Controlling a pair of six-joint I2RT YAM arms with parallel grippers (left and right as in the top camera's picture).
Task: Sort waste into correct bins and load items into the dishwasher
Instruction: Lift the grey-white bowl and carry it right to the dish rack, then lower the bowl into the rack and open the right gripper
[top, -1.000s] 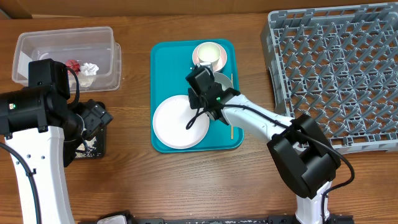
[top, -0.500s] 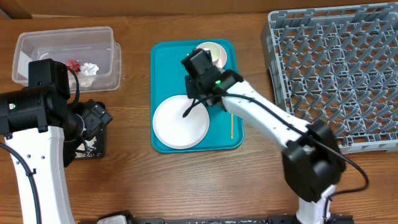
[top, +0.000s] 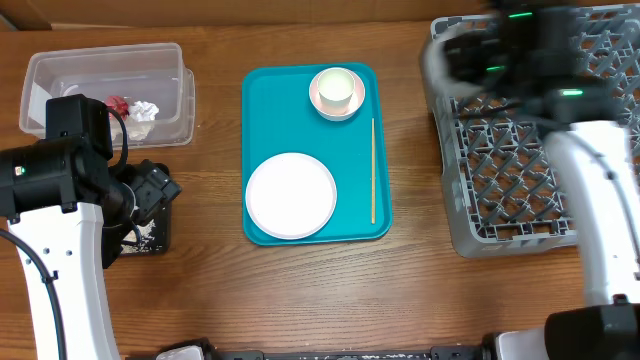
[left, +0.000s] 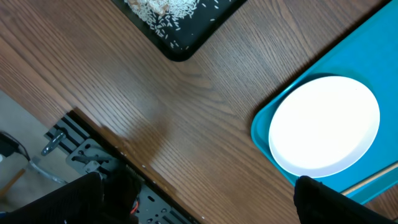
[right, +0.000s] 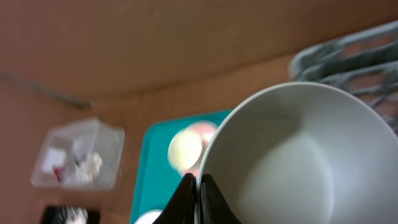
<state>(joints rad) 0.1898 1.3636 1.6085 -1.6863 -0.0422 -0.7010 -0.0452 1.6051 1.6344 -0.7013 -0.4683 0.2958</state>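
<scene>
The grey-white bowl hangs over the rack's edge, so the robot's right gripper should next go to the right in the overhead view and lower onto the rack's far wires to release the bowl.
My right gripper (right: 198, 183) is shut on the rim of the grey-blue bowl (right: 292, 155) and holds it in the air. From overhead the right arm (top: 560, 95) is blurred above the far left part of the grey dish rack (top: 540, 190). On the teal tray (top: 275, 110) lie the pale plate (top: 291, 195), the pink bowl (top: 336, 106) with the white cup (top: 335, 88) in it, and the wooden stick (top: 373, 170). My left gripper (left: 202, 199) is open and empty near the black tray (left: 180, 25), which holds rice crumbs. The clear tub (top: 100, 65) holds the red wrapper (top: 117, 104) and the white napkin (top: 146, 110).
The left arm (top: 60, 180) covers most of the black tray (top: 155, 238) from overhead. The plate (left: 323, 127) and the teal tray's corner (left: 264, 134) show in the left wrist view. The table's front edge and a metal frame (left: 93, 162) lie under the left gripper.
My right gripper has lifted the grey-blue bowl off the teal tray and swung it right and back, to above the rack. The left arm has not moved.
</scene>
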